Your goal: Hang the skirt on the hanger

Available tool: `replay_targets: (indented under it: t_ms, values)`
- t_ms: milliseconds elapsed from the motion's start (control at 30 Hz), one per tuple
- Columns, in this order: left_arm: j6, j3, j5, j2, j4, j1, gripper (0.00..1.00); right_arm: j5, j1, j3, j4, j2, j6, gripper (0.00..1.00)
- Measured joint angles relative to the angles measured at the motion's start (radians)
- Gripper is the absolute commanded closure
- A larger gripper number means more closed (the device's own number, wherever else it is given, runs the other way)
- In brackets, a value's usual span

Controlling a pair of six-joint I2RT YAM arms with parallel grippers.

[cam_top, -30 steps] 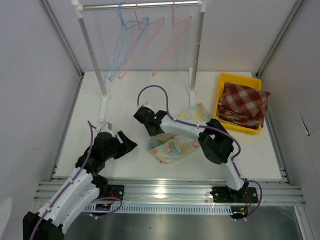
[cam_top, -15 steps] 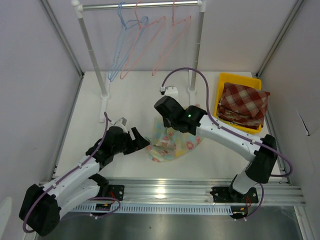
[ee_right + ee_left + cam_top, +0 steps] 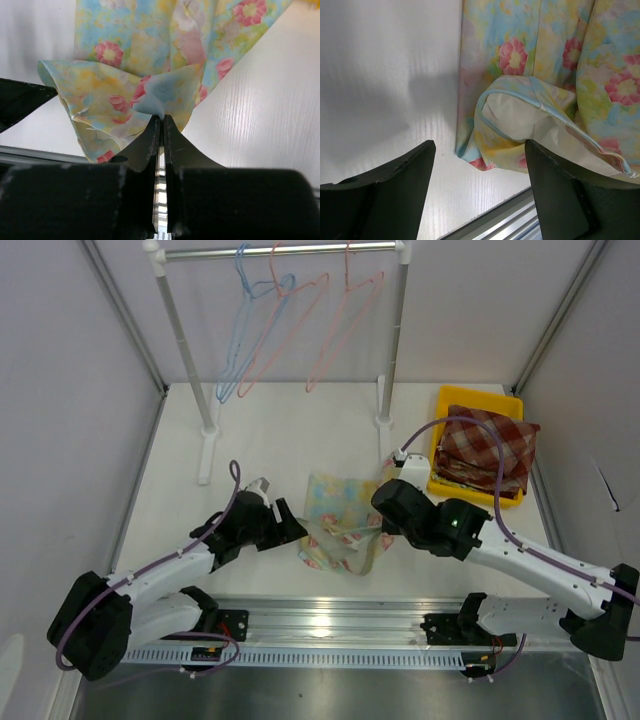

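Observation:
Next, my right gripper draws the skirt's fold back onto the bare tabletop by the near bar (image 3: 412, 575) (image 3: 227, 150) behind it to straighten the crumpled skirt, then releases.
The floral skirt (image 3: 338, 522) lies crumpled on the white table near its front edge. My right gripper (image 3: 380, 528) is shut on a fold of the skirt (image 3: 140, 50), pinched at the fingertips (image 3: 161, 118). My left gripper (image 3: 296, 533) is open at the skirt's near left corner. In the left wrist view that corner (image 3: 485, 150) sits between the spread fingers (image 3: 410, 170), which are apart from it. Four hangers, two blue (image 3: 243, 335) and two pink (image 3: 345, 330), hang on the rail at the back.
A yellow bin (image 3: 442, 410) holding a red plaid cloth (image 3: 490, 445) stands at the back right. The rack's two posts (image 3: 186, 350) (image 3: 396, 340) rise from the table's far side. An aluminium rail (image 3: 330, 615) runs along the near edge.
My right arm swung from the left to the right and nearer, pulling the skirt with it. My left gripper reached right to the skirt's near left corner.

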Motion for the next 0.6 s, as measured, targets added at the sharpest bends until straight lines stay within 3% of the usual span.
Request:
replay_targets:
  t_ms: [200, 367, 600]
  values:
    - [0.001, 0.039, -0.008, 0.062, 0.016, -0.046, 0.27, 0.005, 0.006, -0.079, -0.026, -0.066, 0.07, 1.0]
    - [0.001, 0.066, -0.018, 0.085, 0.021, -0.061, 0.4, 0.008, 0.01, -0.127, -0.05, -0.103, 0.114, 1.0]
    - [0.028, 0.087, -0.059, 0.067, -0.019, -0.077, 0.36, 0.008, 0.03, -0.201, -0.073, -0.132, 0.173, 1.0]
